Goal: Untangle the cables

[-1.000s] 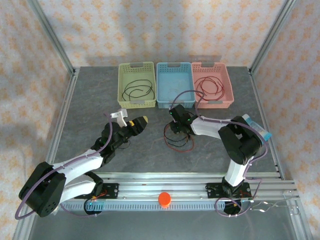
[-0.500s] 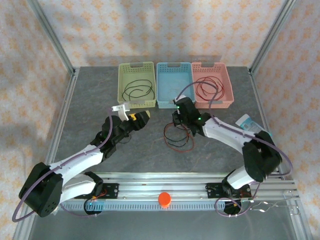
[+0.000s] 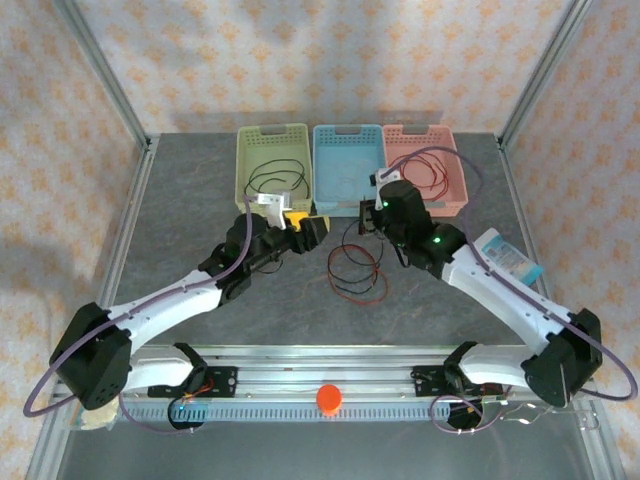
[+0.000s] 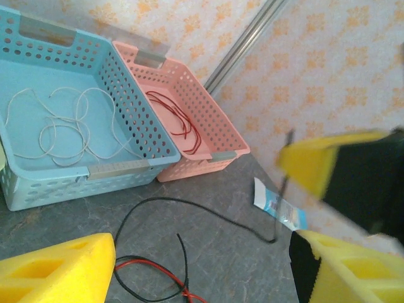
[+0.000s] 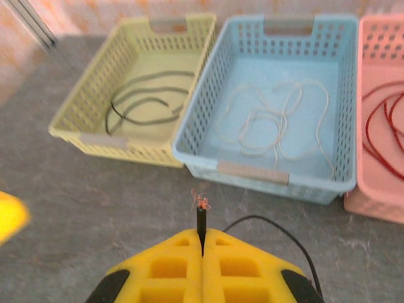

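My left gripper next needs to go down to the black cable, onto its bend before the blue basket (image 3: pixel 345 236) (image 4: pixel 128 215), and close. The cable still runs from my right gripper into the tangle.
A tangle of red and black cables (image 3: pixel 358 275) lies on the grey table in front of the baskets. My right gripper (image 5: pixel 202 235) is shut on the end of the black cable (image 5: pixel 201 218), whose bare copper strands stick out past the fingertips. From the right gripper (image 3: pixel 366 216) that cable hangs down to the tangle. My left gripper (image 3: pixel 310 228) hovers just left of it, open and holding nothing. In the left wrist view the black cable (image 4: pixel 189 205) curves over the table and a red cable (image 4: pixel 151 268) lies between the open fingers (image 4: pixel 57 268).
Three baskets stand at the back: yellow (image 3: pixel 250 150) with a black cable, blue (image 3: pixel 322 165) with a whitish cable (image 4: pixel 69 126), pink (image 3: pixel 455 180) with a red cable (image 4: pixel 180 120). A blue-white packet (image 3: pixel 505 255) lies at the right.
My right gripper shut on the black cable's end and lifted it back toward the baskets. My left gripper moved right and slightly back toward the lifted cable.
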### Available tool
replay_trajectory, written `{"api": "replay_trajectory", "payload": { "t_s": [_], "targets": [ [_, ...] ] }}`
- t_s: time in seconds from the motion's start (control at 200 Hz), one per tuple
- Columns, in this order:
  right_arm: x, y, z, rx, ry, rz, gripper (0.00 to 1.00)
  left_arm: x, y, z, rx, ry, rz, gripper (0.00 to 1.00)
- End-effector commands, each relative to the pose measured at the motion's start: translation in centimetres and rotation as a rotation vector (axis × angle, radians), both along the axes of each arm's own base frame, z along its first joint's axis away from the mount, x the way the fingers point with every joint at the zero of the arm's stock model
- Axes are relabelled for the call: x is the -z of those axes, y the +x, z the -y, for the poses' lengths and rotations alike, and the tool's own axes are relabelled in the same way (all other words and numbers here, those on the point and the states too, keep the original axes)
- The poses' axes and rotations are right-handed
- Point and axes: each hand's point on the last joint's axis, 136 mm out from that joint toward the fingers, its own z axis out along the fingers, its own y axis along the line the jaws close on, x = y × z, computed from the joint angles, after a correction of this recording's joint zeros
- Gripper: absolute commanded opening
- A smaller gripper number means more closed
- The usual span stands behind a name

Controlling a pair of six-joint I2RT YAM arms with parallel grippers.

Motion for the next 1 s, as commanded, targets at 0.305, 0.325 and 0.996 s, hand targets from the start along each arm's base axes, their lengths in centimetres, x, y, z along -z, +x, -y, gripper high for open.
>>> {"api": "replay_trajectory", "payload": {
  "t_s": [0.305,0.325,0.996],
  "targets": [
    [-9.5,-2.3,0.2,-0.103,0.086,0.184,0.02,3.6,1.0,3.2,0.170,0.230,0.001,0.75],
    [-9.7,-2.4,0.2,-0.105,0.089,0.187,0.02,3.9,1.1,3.2,0.173,0.241,-0.004,0.75],
    [-11.1,-4.1,-0.5,-0.185,0.160,0.206,0.01,9.3,3.2,7.5,0.316,0.263,-0.137,0.58]
  ]
}}
